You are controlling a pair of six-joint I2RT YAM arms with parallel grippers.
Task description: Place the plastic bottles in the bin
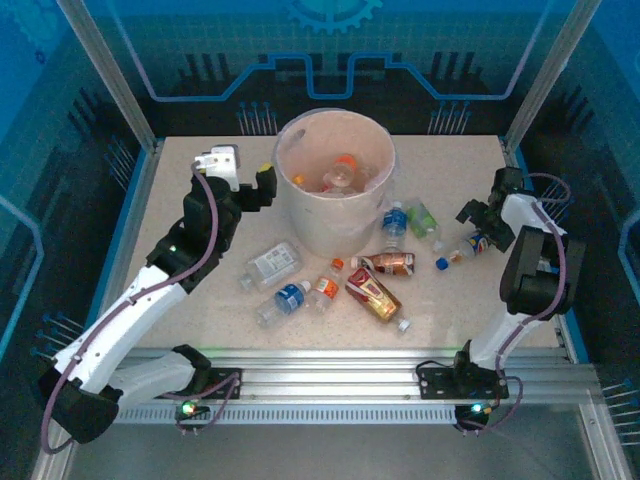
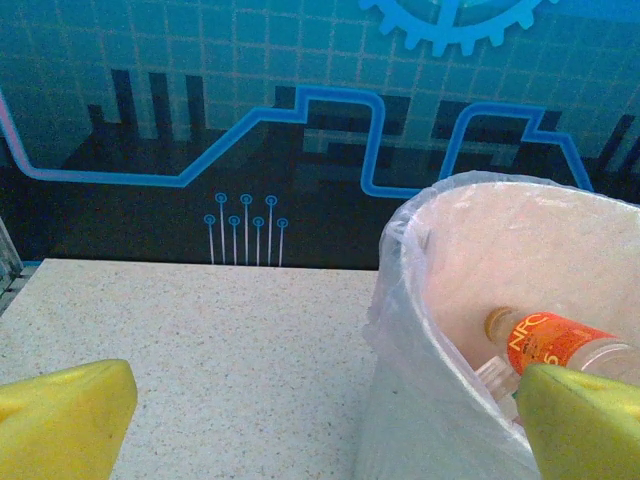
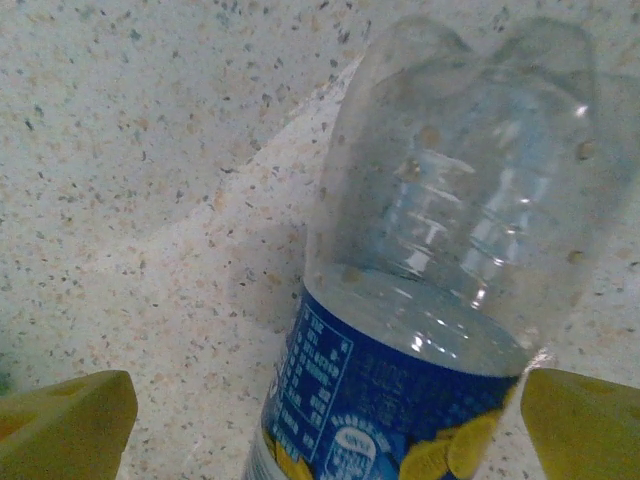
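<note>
The bottle's label already has my open right gripper's fingers on either side, so next I should lower it around the body of the clear blue-capped bottle (image 1: 477, 243) (image 3: 400, 350) and close it.
The bin (image 1: 335, 180) is a white bucket with a bag liner, standing at the table's centre back. It holds a few bottles, one with an orange label (image 2: 555, 345). My left gripper (image 1: 266, 184) hovers at the bin's left rim (image 2: 420, 300), open and empty, one yellow fingertip (image 2: 60, 420) over the table. Several bottles lie in front of the bin: a clear one (image 1: 272, 262), a blue-labelled one (image 1: 283, 298), a red one (image 1: 373, 293) and a brown one (image 1: 385, 262). My right gripper (image 1: 478, 230) stands open around a blue-and-yellow-labelled bottle (image 3: 430, 300) lying at the right.
A blue-labelled bottle (image 1: 394, 222) and a green-labelled bottle (image 1: 424, 220) lie right of the bin. A small orange-labelled bottle (image 1: 325, 290) lies among the front group. Blue walls and metal posts enclose the table; a rail (image 1: 330, 365) runs along its near edge.
</note>
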